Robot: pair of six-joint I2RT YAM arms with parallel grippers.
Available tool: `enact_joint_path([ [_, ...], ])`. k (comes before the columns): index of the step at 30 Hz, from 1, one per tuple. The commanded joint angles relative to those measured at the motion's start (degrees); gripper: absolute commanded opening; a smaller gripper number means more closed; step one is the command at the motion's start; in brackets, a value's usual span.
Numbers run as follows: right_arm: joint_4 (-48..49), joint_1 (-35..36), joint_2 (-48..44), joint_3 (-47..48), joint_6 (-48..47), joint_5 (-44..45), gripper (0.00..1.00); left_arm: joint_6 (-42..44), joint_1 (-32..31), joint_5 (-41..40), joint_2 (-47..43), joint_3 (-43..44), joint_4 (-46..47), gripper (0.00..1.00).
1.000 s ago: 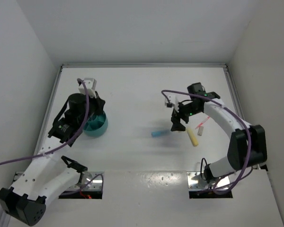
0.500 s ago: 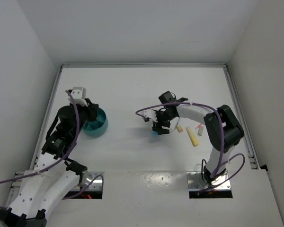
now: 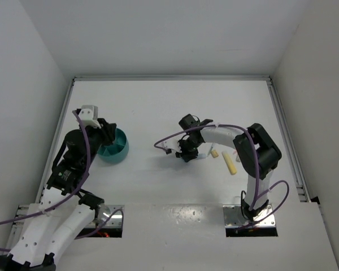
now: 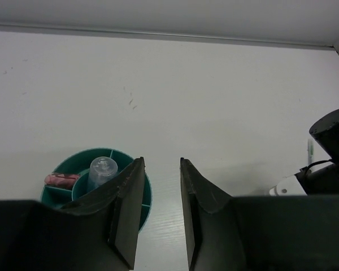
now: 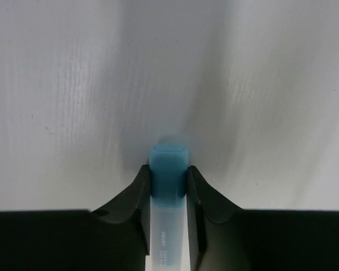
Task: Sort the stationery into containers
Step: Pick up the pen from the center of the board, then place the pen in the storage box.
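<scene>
Next, my right gripper rises, levels and swings left in the top view. Then it brings the marker down and releases it into the teal container's far section (image 3: 121, 137), which stands empty.
The right wrist view shows my right gripper (image 5: 168, 167) shut on a blue-capped marker (image 5: 168, 161) with a frosted body, lying flat on the white table. From above, that gripper (image 3: 186, 153) sits mid-table and hides the marker's cap, its body showing to the right. The round teal container (image 3: 117, 148) stands at the left. My left gripper (image 3: 109, 134) hovers at its left rim. In the left wrist view its jaws (image 4: 161, 161) stand open and empty, with the container (image 4: 137, 195) behind the left finger. A clear pen (image 4: 103, 168) stands in the central tube and a pink pen (image 4: 61, 180) lies in a side compartment.
A yellow marker (image 3: 231, 164) and a small pale piece (image 3: 214, 153) lie on the table just right of the right gripper. The right arm (image 4: 327, 152) shows at the right edge of the left wrist view. Walls border the table on three sides.
My right gripper moved left to the blue marker and shut on it. My left gripper opened and pulled back a little toward the container's left rim.
</scene>
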Motion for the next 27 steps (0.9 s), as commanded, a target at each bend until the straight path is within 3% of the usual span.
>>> enact_joint_path([
  [1,-3.5,1.4,2.1,2.8,-2.0,1.2,0.15,0.1,0.5,-2.2,-1.3,0.7,1.9,0.37],
  [2,-5.0,1.4,2.1,5.2,-2.0,0.5,0.07,-0.6,0.5,-3.4,-2.3,0.7,1.9,0.37],
  [5,-5.6,3.6,1.6,14.7,5.1,-1.0,0.00,-3.1,0.5,-12.0,-4.7,0.1,1.9,0.37],
  [6,-5.6,4.9,2.3,18.3,11.5,-1.0,0.00,-4.5,0.5,-16.9,-5.5,-0.4,1.9,0.37],
  [9,-2.5,6.9,8.6,35.7,23.3,6.0,0.00,-5.6,0.5,-21.9,-9.1,-1.4,1.9,0.37],
  [10,-1.5,7.6,10.5,44.1,32.0,7.2,0.00,-5.6,0.5,-23.1,-9.7,-1.4,1.9,0.37],
  [11,1.1,8.1,11.7,46.7,34.6,8.3,0.00,-5.6,0.5,-23.1,-10.4,-2.0,1.9,0.38],
  [12,4.2,10.2,11.7,45.7,36.7,13.4,0.00,-5.6,0.5,-23.7,-10.4,-2.0,1.9,0.38],
  [15,18.2,11.8,9.9,40.2,43.9,16.2,0.00,-5.6,0.5,-24.3,-9.9,-2.0,2.4,0.38],
  [19,23.8,12.3,10.4,42.5,48.2,10.9,0.00,-5.0,0.5,-24.3,-9.1,-2.0,2.4,0.38],
  [20,23.8,11.8,11.4,44.5,53.0,8.9,0.00,-5.0,0.5,-24.3,-9.1,-2.0,2.4,0.38],
  [23,24.4,10.6,16.3,50.8,62.9,-5.5,0.00,-4.5,0.5,-24.3,-9.1,-2.0,2.4,0.38],
  [27,28.8,11.2,21.6,56.6,68.6,-12.8,0.00,-4.0,0.5,-24.8,-9.1,-2.0,2.4,0.38],
])
